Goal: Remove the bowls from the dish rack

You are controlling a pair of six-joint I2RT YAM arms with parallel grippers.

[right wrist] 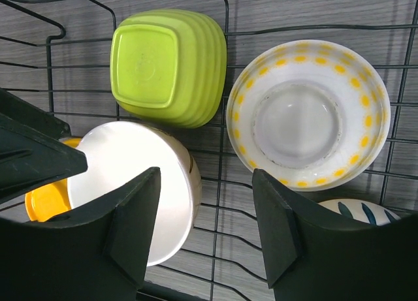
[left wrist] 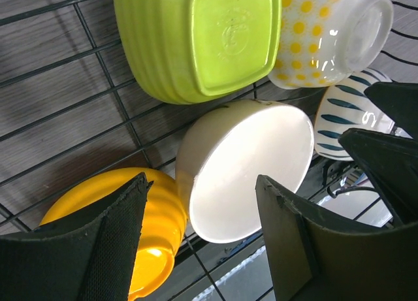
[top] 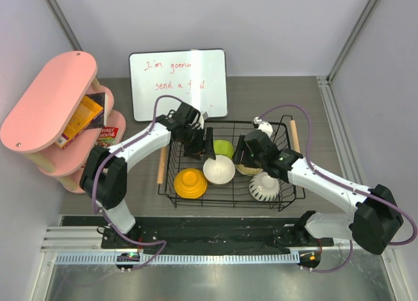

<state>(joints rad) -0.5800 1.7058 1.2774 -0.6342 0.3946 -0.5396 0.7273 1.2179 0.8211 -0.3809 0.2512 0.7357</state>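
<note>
The cream-white bowl's rim (left wrist: 190,195) beside the orange-yellow bowl (left wrist: 153,216) is below the robot's left gripper, between its spread fingers, so the gripper should lower them to both sides of that rim and close.
The black wire dish rack (top: 228,123) holds several bowls: orange-yellow (top: 190,183), cream-white (top: 219,170), lime green (top: 224,147) upside down, ribbed white (top: 264,186), and a yellow-dotted one (top: 248,168) partly under the right arm. My left gripper (top: 208,144) is open and empty above the cream-white bowl (left wrist: 248,164), with the orange-yellow bowl (left wrist: 153,216) beside its left finger. My right gripper (top: 240,151) is open and empty, hovering over bare rack wire (right wrist: 222,203) between the cream-white bowl (right wrist: 130,183) and the dotted bowl (right wrist: 307,115). The lime green bowl (right wrist: 163,66) lies beyond.
The rack has wooden rod handles at left (top: 161,164) and right (top: 294,136). A whiteboard (top: 178,82) leans behind the rack. A pink oval shelf (top: 49,98) with books (top: 81,121) stands at the far left. The two grippers are close together over the rack.
</note>
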